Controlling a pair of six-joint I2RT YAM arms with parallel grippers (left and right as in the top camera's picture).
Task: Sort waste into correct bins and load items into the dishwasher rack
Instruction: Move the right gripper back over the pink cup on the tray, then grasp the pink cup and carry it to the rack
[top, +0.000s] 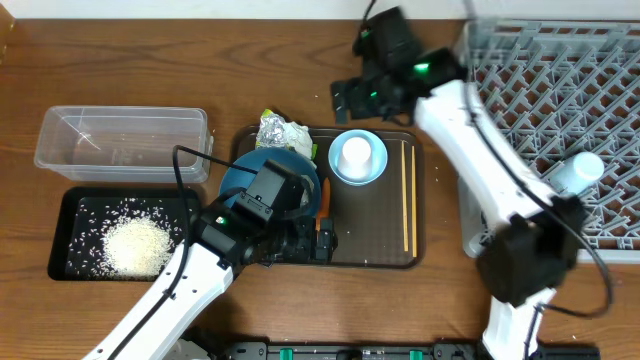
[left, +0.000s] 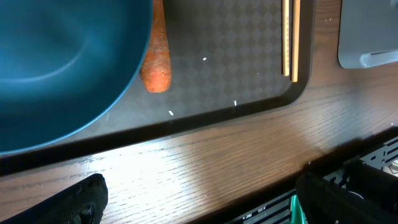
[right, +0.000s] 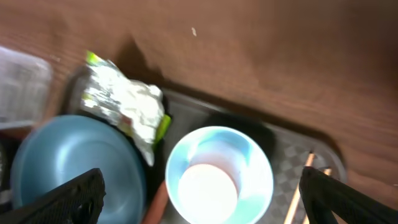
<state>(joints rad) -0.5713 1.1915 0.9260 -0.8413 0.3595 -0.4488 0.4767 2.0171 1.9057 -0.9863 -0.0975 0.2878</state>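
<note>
To get its fingers straddling the whitish cup (top: 355, 154) (right: 208, 193), my right gripper will lower and draw back first, since the cup stands free inside the wider light blue bowl.
The dark blue bowl (top: 262, 172) (left: 62, 62) (right: 74, 162) lies on the brown tray (top: 375, 245), with the foil wrapper (top: 283, 133) (right: 127, 106) at its far rim. The carrot (top: 325, 202) (left: 157, 56) lies beside the bowl. The small light blue bowl (top: 374, 172) (right: 255, 155) holds a whitish cup (top: 355, 152) (right: 208, 190). The chopsticks (top: 408, 195) (left: 290, 37) lie on the tray's right side. Rice (top: 135, 245) is heaped in the black tray (top: 70, 215). My left gripper (top: 300, 242) (left: 205, 199) is open and empty over the tray's front edge. My right gripper (top: 365, 95) (right: 205, 199) is open and empty above the light blue bowl.
The clear tub (top: 120, 140) (right: 22, 84) stands behind the black tray. The grey rack (top: 560, 90) (left: 370, 37) fills the right side, with a light blue cup (top: 580, 170) lying in it. A few loose rice grains (left: 171, 112) lie on the brown tray.
</note>
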